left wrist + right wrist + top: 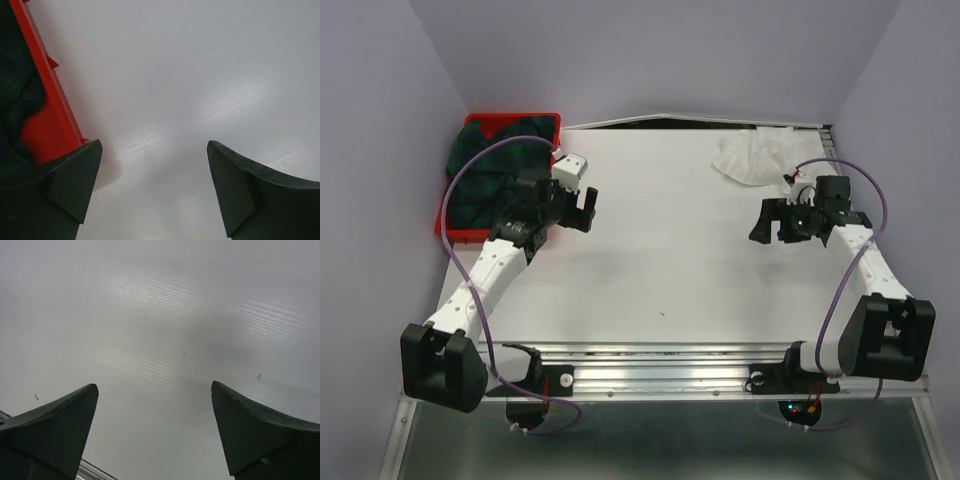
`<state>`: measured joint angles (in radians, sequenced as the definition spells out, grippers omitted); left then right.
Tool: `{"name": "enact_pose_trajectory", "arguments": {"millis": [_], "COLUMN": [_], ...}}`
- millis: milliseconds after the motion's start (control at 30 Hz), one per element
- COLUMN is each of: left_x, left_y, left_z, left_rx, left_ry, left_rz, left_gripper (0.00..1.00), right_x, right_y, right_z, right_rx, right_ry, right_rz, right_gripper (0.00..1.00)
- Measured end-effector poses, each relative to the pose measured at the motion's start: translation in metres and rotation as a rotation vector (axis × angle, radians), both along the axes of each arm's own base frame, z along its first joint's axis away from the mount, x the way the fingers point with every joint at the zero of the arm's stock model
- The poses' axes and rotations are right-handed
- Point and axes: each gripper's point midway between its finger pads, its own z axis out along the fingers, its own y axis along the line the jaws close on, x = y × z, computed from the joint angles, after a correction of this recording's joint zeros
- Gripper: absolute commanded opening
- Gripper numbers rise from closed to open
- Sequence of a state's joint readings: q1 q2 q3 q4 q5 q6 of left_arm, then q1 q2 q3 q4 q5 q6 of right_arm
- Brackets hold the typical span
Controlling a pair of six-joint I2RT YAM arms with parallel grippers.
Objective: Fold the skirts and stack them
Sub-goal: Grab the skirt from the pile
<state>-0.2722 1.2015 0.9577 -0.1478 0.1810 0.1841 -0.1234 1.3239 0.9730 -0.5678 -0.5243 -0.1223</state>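
Observation:
I will next move my left gripper across to the skirt (pixel 490 170) on its left in the top view, behind the tray's side, and lower onto the skirt's edge beside that side of the tray.
The dark green and navy tartan skirt (pixel 490 170) lies bunched in the red tray (pixel 510 120) at the far left; it also shows at the left edge of the left wrist view (pixel 15 95). The white thin garment (pixel 755 155) lies crumpled at the far right of the table. My left gripper (pixel 582 208) is open and empty, just right of the tray. In its wrist view (pixel 154 150) only bare table lies between the jaws. My right gripper (pixel 770 222) is open and empty, a little in front of the white garment. Its wrist view (pixel 154 390) shows only table.
The red tray's wall (pixel 50 100) runs close beside my left finger. The white table (pixel 660 250) lies between the arms. Purple walls close in the left, back and right. A metal rail (pixel 660 365) runs along the near edge.

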Motion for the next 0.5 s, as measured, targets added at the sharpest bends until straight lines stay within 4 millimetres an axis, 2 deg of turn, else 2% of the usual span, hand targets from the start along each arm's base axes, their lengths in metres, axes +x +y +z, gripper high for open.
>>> {"name": "enact_pose_trajectory", "arguments": {"millis": [167,267,300,367,500], "left_x": [0.001,0.013,0.023,0.045,0.091], "left_y": [0.003,0.008,0.012,0.026,0.083], "left_z": [0.002,0.018,0.029,0.05,0.099], "left_rx": [0.004,0.003,-0.009,-0.028,-0.043], "left_ry": [0.007,0.003,-0.005,-0.034,-0.114], "left_rz": [0.014,0.034,0.04,0.076,0.211], "left_gripper": [0.98,0.98,0.98,0.98,0.98], "right_x": [0.0,0.0,0.0,0.001,0.002], "right_y": [0.0,0.001,0.001,0.001,0.0], "right_z": [0.0,0.0,0.0,-0.001,-0.005], "right_rx": [0.002,0.003,0.003,0.003,0.005], "right_ry": [0.0,0.0,0.001,0.003,0.012], "right_rz": [0.002,0.002,0.002,0.003,0.003], "right_gripper": [1.0,1.0,1.0,1.0,1.0]}}
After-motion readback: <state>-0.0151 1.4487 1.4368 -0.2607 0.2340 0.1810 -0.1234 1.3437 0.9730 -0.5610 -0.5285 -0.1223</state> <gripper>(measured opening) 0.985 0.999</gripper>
